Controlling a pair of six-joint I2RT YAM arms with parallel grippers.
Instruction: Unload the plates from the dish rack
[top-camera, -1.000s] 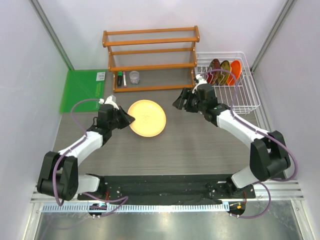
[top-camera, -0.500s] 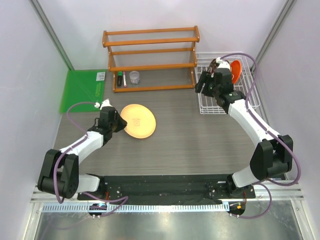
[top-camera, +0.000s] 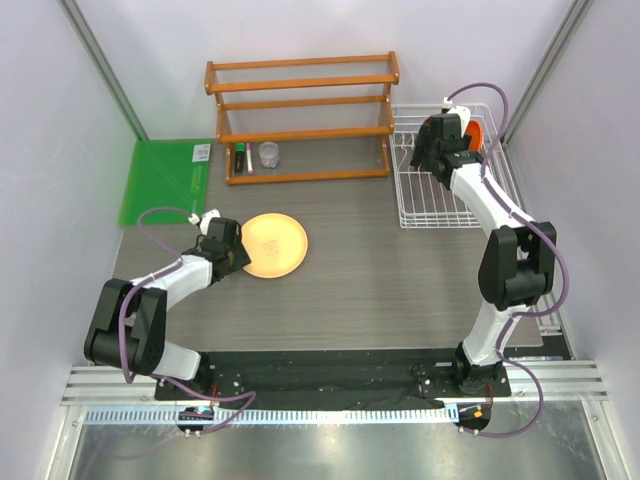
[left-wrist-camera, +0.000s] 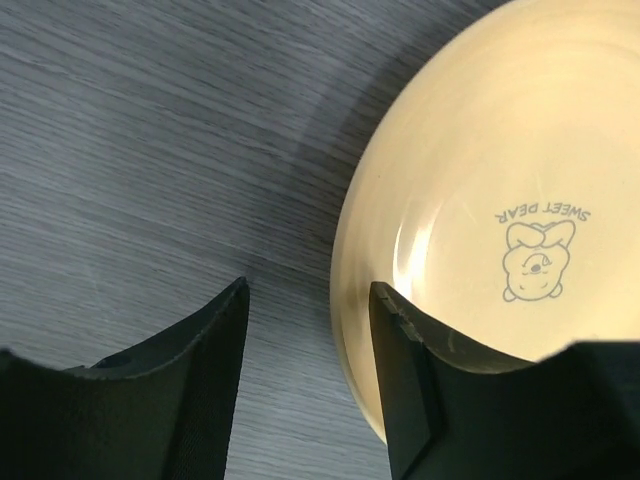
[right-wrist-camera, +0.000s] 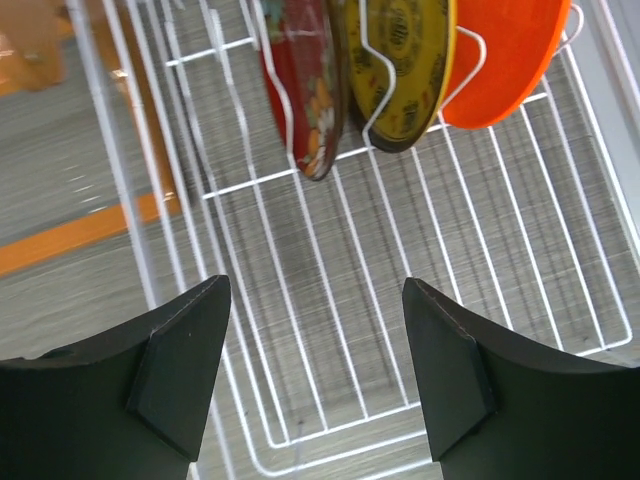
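Observation:
I will move my right gripper outward and down next, over the near rim of the dark red flowered plate (right-wrist-camera: 305, 80), since the plate stands below my fingertips and further outward.
The large pale tan-yellow plate (top-camera: 272, 244) lies flat on the table; it also shows in the left wrist view (left-wrist-camera: 500, 200), with a bear print. My left gripper (top-camera: 226, 256) is at its left rim, open (left-wrist-camera: 308, 288), with one finger over the plate and the other over the table. My right gripper (top-camera: 434, 158) hangs open (right-wrist-camera: 315, 285) and empty over the white wire dish rack (top-camera: 430, 225). The dark red flowered plate (right-wrist-camera: 305, 80), the dark-rimmed yellow plate (right-wrist-camera: 400, 60) and the orange plate (right-wrist-camera: 500, 50) stand upright in the rack's far slots (right-wrist-camera: 250, 185). From the top view only the orange plate (top-camera: 476, 135) shows.
An orange-brown wooden tiered shelf (top-camera: 300, 120) stands at the back, with a small clear cup (top-camera: 268, 155) and a marker (top-camera: 241, 158) on its bottom tier. A green mat (top-camera: 165, 180) lies at the back left. White walls close in both sides.
The left gripper has drawn the tan-yellow plate leftward and set it flat. The right arm swung from mid-table to over the dish rack.

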